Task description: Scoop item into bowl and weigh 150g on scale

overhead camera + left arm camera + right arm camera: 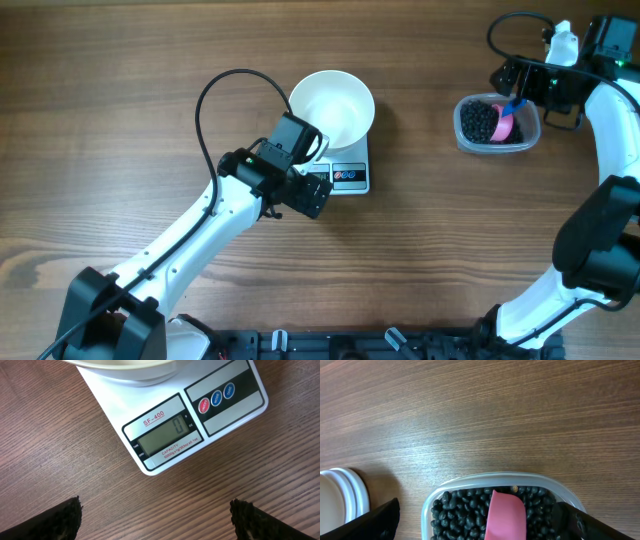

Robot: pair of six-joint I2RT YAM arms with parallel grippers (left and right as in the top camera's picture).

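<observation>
The robot's right gripper needs to move down and back onto the scoop's thin blue handle, because that handle shows on the near side of the gripper's open fingers.
The white bowl [332,108] stands on the white scale [349,177]; I see nothing inside the bowl. The scale's display [162,436] reads 0, and the bowl's rim [125,366] shows at the top of the left wrist view. My left gripper [311,194] [156,520] hangs open over bare wood just in front of the scale. The item, black beans [465,510], fills a clear tub [496,122] with a pink scoop [504,515] lying in it. My right gripper [522,88] [477,522] stands open, with its fingers either side of the scoop's blue handle.
A white round ridged object [342,497] sits at the left edge of the right wrist view, beside the tub. A black cable [215,95] loops over the table left of the bowl. Bare wooden tabletop [420,250] lies between the scale and the tub.
</observation>
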